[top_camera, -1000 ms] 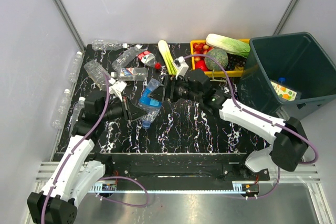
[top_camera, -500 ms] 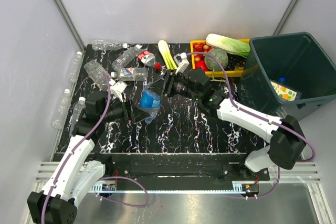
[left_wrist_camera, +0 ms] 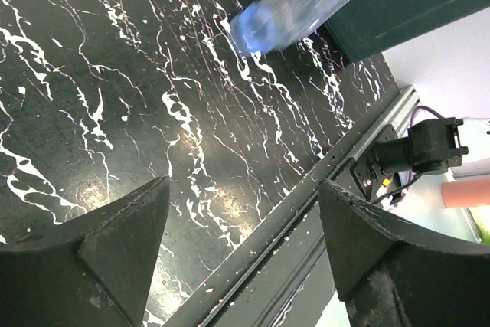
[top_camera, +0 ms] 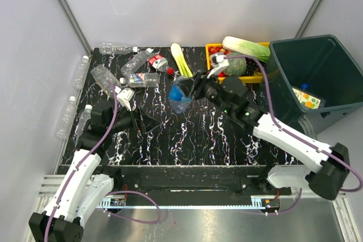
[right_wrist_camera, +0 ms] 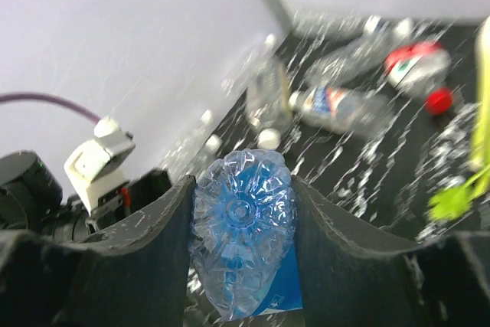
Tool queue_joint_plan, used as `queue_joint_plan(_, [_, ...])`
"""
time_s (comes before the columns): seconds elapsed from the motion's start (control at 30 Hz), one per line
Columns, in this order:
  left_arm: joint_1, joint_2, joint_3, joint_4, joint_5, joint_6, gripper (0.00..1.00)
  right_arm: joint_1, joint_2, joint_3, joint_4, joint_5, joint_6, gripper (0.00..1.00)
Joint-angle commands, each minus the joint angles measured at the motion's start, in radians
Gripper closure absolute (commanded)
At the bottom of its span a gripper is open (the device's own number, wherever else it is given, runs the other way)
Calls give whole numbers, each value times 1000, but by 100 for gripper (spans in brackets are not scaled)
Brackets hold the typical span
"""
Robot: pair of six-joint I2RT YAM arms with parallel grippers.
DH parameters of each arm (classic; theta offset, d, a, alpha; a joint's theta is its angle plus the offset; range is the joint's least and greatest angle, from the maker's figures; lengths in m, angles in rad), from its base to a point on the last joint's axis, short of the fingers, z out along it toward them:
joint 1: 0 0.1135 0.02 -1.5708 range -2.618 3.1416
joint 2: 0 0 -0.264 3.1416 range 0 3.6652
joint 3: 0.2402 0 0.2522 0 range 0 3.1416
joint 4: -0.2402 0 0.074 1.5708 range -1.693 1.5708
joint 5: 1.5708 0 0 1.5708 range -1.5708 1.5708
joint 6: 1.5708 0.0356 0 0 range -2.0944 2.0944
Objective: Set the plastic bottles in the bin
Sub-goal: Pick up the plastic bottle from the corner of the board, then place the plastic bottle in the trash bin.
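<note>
The bottle in my right gripper will go up and swing past the yellow tray next, and then it will turn over the opening of the open bin (top_camera: pixel 283 75).
My right gripper (top_camera: pixel 182 96) is shut on a clear plastic bottle with a blue label (top_camera: pixel 180 97), held off the table near its middle. In the right wrist view the bottle's base (right_wrist_camera: pixel 243 235) is squeezed between both fingers of the right gripper (right_wrist_camera: pixel 243 244). My left gripper (top_camera: pixel 142 122) stands open and empty low over the table, left of the bottle. The left wrist view shows its open jaws (left_wrist_camera: pixel 243 246) and the lifted bottle (left_wrist_camera: pixel 302 5) beyond them. Several more plastic bottles (top_camera: pixel 140 79) lie at the back left. The bin (top_camera: pixel 283 75) stands at the right.
A yellow tray (top_camera: pixel 211 47) with a melon and other vegetables sits at the back, left of the bin. Celery stalks (top_camera: pixel 180 60) lie beside it. One bottle (top_camera: pixel 306 97) lies inside the bin. Two bottles (top_camera: pixel 68 114) lie off the table's left edge.
The left gripper opened and let go of the blue-labelled bottle. The right gripper shut on it, lifted it and carried it right and toward the back.
</note>
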Motion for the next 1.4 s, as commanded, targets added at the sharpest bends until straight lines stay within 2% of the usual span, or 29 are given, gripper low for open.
queue_joint_plan(0.0, [-1,-13,21,16,-47,11,18,2,-138,81,-40,261,-245,66])
queue_joint_plan(0.2, [-1,-9,24,2,-71,12,18,3,-199,185,-34,463,-572,66])
queue_joint_plan(0.43, [-1,-13,26,-4,-84,14,18,-5,-161,357,40,664,-1031,63])
queue_joint_plan(0.53, [-3,-15,27,-4,-94,14,18,-72,-138,392,66,703,-1148,61])
queue_joint_plan(0.7, [-3,-7,32,-15,-96,18,18,-233,-138,425,-45,723,-1119,60])
queue_joint_plan(1.0, [-1,-7,32,-19,-111,18,18,-368,-212,284,-62,790,-1122,56])
queue_joint_plan(1.07, [-1,-7,33,-22,-119,20,18,-393,-230,247,-75,804,-1091,53])
queue_joint_plan(1.17, [-1,-10,33,-22,-119,20,18,-428,-259,207,-83,816,-1059,43])
queue_joint_plan(1.3, [0,-7,33,-24,-123,20,17,-448,-262,198,-88,858,-1062,15])
queue_joint_plan(1.37, [-1,-3,36,-28,-130,20,17,-448,-256,213,-106,867,-1057,5])
